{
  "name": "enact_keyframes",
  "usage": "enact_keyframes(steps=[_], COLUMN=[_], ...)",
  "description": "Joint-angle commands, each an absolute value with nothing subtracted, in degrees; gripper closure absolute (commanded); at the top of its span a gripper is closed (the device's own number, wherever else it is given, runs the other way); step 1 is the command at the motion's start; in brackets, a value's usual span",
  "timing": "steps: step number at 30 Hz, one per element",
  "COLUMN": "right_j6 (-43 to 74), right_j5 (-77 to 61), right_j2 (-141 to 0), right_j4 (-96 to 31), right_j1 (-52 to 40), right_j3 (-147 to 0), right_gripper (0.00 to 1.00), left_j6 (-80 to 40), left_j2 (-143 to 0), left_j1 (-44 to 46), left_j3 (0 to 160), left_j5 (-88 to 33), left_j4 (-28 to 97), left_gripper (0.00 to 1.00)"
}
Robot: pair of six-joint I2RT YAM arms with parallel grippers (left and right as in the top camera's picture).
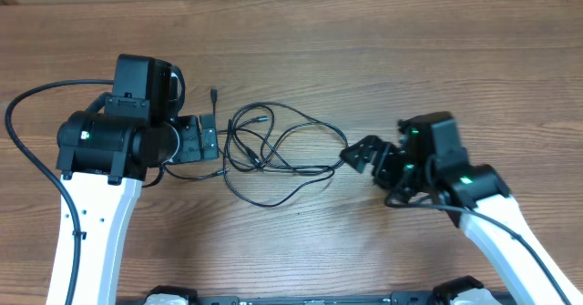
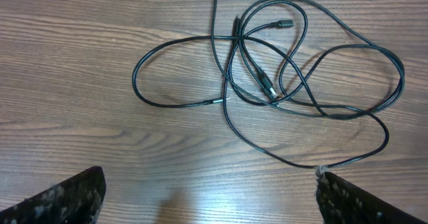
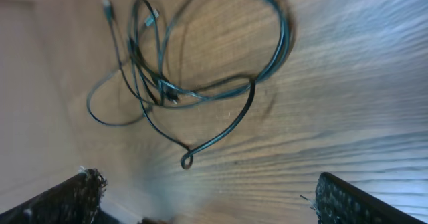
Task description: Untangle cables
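Observation:
One piece of black cable curves clear of the tangle, so I will lower my right gripper toward the left in the overhead view, onto that outlying piece of cable (image 1: 317, 181) (image 3: 226, 132).
The cables (image 1: 273, 150) are thin black cords lying in a loose tangle of overlapping loops on the wooden table between my two grippers. They show in the left wrist view (image 2: 267, 83) with small plug ends near the top and middle, and in the right wrist view (image 3: 174, 83) with a small bent loop nearest the fingers. My left gripper (image 1: 211, 141) is open and empty at the tangle's left edge (image 2: 210, 197). My right gripper (image 1: 360, 155) is open and empty at the tangle's right edge (image 3: 207, 197).
The thick black arm wire (image 1: 27, 141) curves out beside the left arm's wrist and forearm. The wooden table (image 1: 364, 50) extends bare behind and in front of the tangle.

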State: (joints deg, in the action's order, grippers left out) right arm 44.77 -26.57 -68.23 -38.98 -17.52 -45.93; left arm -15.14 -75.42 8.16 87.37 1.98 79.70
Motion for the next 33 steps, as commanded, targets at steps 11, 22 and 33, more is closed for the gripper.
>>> enact_keyframes(steps=[11, 22, 33], right_j6=[59.94, 62.70, 63.24], right_j5=[-28.56, -23.59, -18.37], right_j2=[-88.88, -90.52, -90.52], right_j4=[-25.43, -22.20, -18.55], right_j1=[-26.17, -27.09, -32.80], right_j3=[-45.71, -45.71, -45.71], right_gripper=[0.24, 0.37, 0.44], left_j6=[-13.91, -13.91, -13.91], left_j2=[-74.74, -74.74, -74.74], left_j1=[8.29, 8.29, 8.29], left_j3=[88.23, 88.23, 88.23], left_j5=[1.67, 1.67, 1.67], left_j4=[79.55, 79.55, 79.53], left_gripper=[0.00, 0.00, 0.00])
